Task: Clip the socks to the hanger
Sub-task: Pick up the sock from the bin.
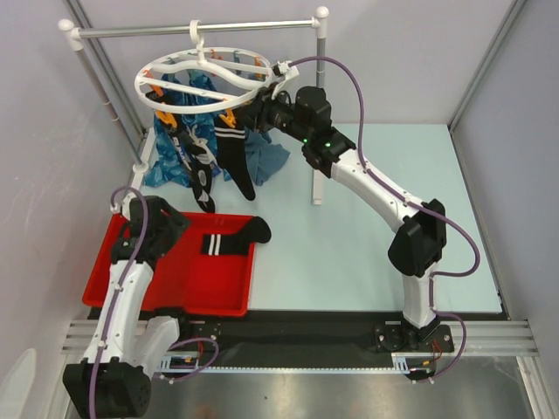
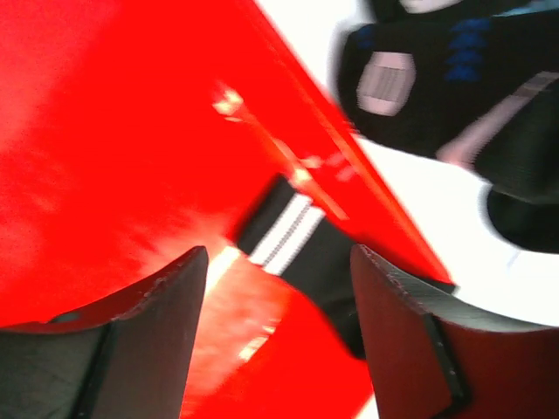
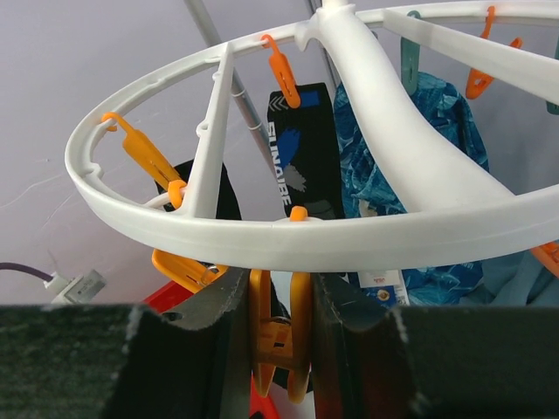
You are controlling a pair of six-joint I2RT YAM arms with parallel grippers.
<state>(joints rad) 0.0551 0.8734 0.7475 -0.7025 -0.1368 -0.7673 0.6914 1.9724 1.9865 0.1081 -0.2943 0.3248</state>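
The striped sock's cuff is below the left gripper and to its right in the top view, so the gripper needs to go down that way and turn to match the slant of the striped sock.
The white ring hanger (image 1: 210,78) hangs from the rail, with orange clips round its rim. Two black socks (image 1: 234,157) hang from clips beside the blue cloth. Another black sock with white stripes (image 1: 231,240) lies across the right edge of the red tray; it also shows in the left wrist view (image 2: 306,253). My left gripper (image 1: 179,229) is open and empty, high over the tray, still well away from that sock's cuff (image 2: 278,288). My right gripper (image 1: 260,113) is shut on an orange clip (image 3: 279,336) under the ring's rim (image 3: 306,236), squeezing its handles.
The red tray (image 1: 131,279) sits at the front left. The grey rail stand (image 1: 201,29) spans the back, one post (image 1: 319,140) standing just right of the hanger. A blue patterned cloth (image 1: 266,157) hangs below the ring. A lettered sock (image 3: 301,148) hangs at the far rim.
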